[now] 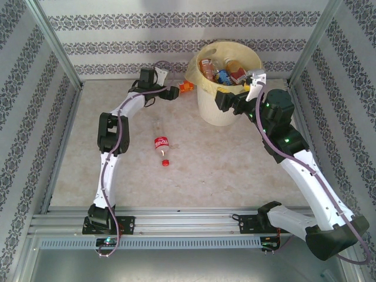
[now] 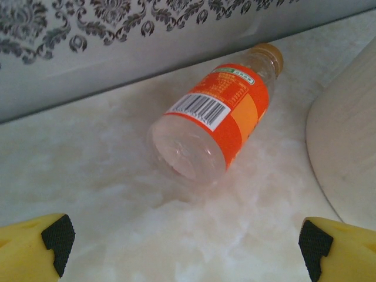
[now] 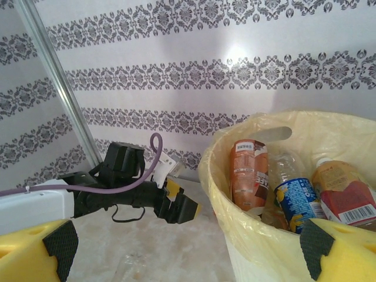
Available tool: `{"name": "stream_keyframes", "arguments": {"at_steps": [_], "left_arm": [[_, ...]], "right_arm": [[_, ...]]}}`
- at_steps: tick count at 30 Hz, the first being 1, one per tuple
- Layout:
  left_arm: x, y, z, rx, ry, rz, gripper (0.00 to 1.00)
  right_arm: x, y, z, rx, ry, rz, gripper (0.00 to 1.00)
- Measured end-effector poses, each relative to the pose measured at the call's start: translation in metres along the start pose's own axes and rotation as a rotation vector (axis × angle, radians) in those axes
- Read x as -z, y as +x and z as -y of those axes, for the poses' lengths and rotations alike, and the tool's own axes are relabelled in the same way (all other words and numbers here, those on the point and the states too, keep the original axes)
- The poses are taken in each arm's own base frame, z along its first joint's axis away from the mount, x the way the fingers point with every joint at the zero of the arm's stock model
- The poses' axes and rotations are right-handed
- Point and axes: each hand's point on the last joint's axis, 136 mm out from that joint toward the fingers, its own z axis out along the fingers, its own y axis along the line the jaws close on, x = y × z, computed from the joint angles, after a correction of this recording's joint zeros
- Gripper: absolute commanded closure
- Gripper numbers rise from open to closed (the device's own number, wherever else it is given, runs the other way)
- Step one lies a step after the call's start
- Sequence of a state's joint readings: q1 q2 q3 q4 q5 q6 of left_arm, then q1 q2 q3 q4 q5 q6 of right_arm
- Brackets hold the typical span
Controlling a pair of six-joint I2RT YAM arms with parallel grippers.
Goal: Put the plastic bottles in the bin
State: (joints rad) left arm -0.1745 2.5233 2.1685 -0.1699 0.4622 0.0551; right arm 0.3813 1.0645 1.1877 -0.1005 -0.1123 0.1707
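Observation:
The bottle lies with its base facing my open fingers. Next, my left gripper will move toward the bin [image 1: 218,111], past the bottle's base, and close around the orange label [image 1: 186,86].
An orange-labelled plastic bottle [image 2: 217,120] with an orange cap lies on its side by the back wall, just left of the bin [image 1: 218,111]. My left gripper [image 2: 185,247] is open a short way in front of the bottle's base, nothing between its fingers; from above, the left gripper [image 1: 174,92] points at this bottle [image 1: 185,87]. A red-labelled bottle [image 1: 161,144] lies mid-table. The bin [image 3: 264,200], white with a yellow bag, holds several bottles, among them a brown-labelled one [image 3: 248,173] and a blue-labelled one [image 3: 296,202]. My right gripper [image 1: 225,101] is open and empty at the bin's front rim.
The patterned back wall [image 2: 117,35] runs right behind the orange bottle. The bin's white side [image 2: 346,147] stands close on its right. The left arm's forearm [image 1: 132,106] stretches from the near edge to the back. A metal corner post [image 3: 53,76] stands at the left.

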Motion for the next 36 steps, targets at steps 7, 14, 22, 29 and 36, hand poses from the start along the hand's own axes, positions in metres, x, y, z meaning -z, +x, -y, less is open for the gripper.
{"name": "stream_keyframes", "arguments": {"at_steps": [7,14,22,29,36], "left_arm": [[-0.027,-0.003,-0.009,-0.126,0.008,0.038,0.0],[-0.049,0.004,-0.014,-0.224,0.023,0.074,0.0],[-0.069,-0.002,-0.001,-0.341,0.053,0.141,0.07],[-0.084,-0.008,0.029,-0.436,0.075,0.206,0.3],[-0.087,-0.008,0.033,-0.47,0.07,0.212,0.42]], "right_arm": [[0.0,-0.002,0.012,0.014,0.051,0.011,0.02],[-0.002,-0.001,0.02,0.017,0.08,0.01,0.02],[-0.017,0.014,0.027,0.016,0.104,-0.033,0.02],[-0.028,0.02,0.03,0.032,0.109,-0.06,0.02],[-0.029,0.016,0.03,0.037,0.108,-0.052,0.02]]}}
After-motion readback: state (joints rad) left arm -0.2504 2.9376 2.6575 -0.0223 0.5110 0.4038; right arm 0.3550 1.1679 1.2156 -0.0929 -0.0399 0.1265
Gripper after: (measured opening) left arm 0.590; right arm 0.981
